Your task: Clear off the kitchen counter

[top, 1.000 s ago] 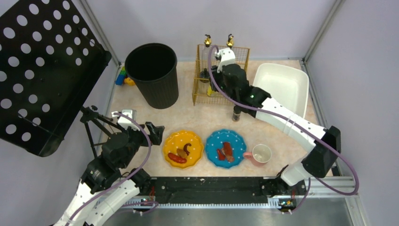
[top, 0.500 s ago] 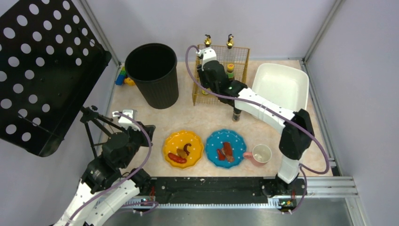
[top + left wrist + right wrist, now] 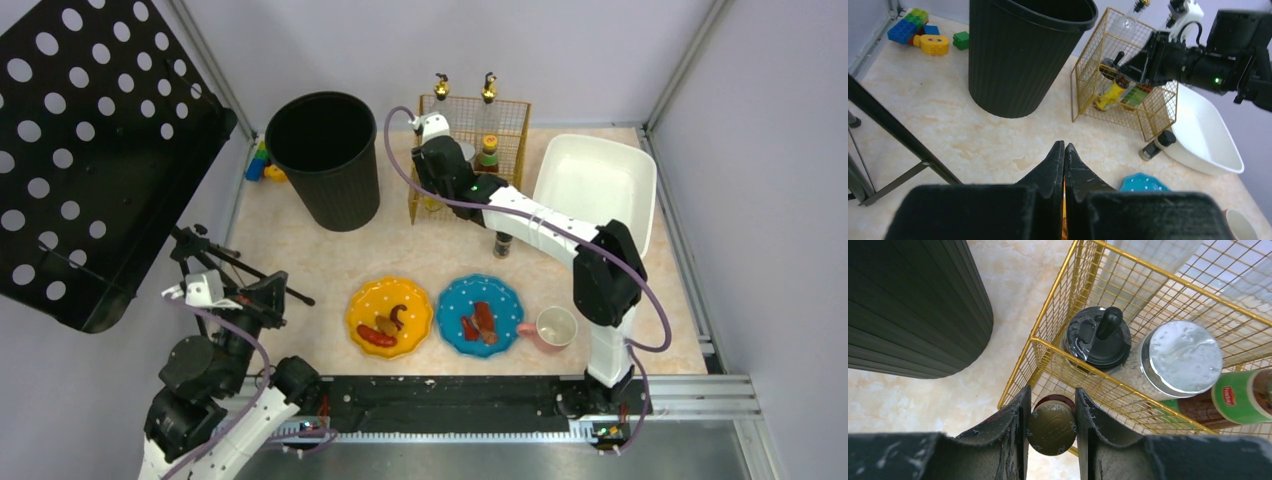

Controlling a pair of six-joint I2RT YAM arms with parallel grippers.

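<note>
The front slot of the basket has free room. I should next lower the bottle in my right gripper into that slot's corner by the black bin [image 3: 1044, 388] and let it go.
The kitchen counter [image 3: 300, 250] is pale marbled stone. A gold wire basket [image 3: 505, 120] stands at its back and holds several bottles and jars. My right gripper [image 3: 1052, 390] is shut on a bottle with an olive cap [image 3: 1051, 426] at the basket's [image 3: 1128, 385] front left corner. I cannot tell whether the bottle is inside the wire. My left gripper [image 3: 1064, 146] is shut and empty, raised over the near left of the counter [image 3: 973, 140], well short of the yellow plate [image 3: 390, 316].
A black bin [image 3: 325, 155] stands left of the basket, a white tub [image 3: 597, 185] to its right. A dark shaker [image 3: 502, 243], a blue plate [image 3: 480, 314] with food and a pink mug [image 3: 553, 328] are nearby. Toy bricks [image 3: 262, 165] and a tripod [image 3: 200, 260] are on the left.
My left gripper closed on nothing and drew back toward the near left. My right gripper carried its bottle leftward along the basket to its front left corner.
</note>
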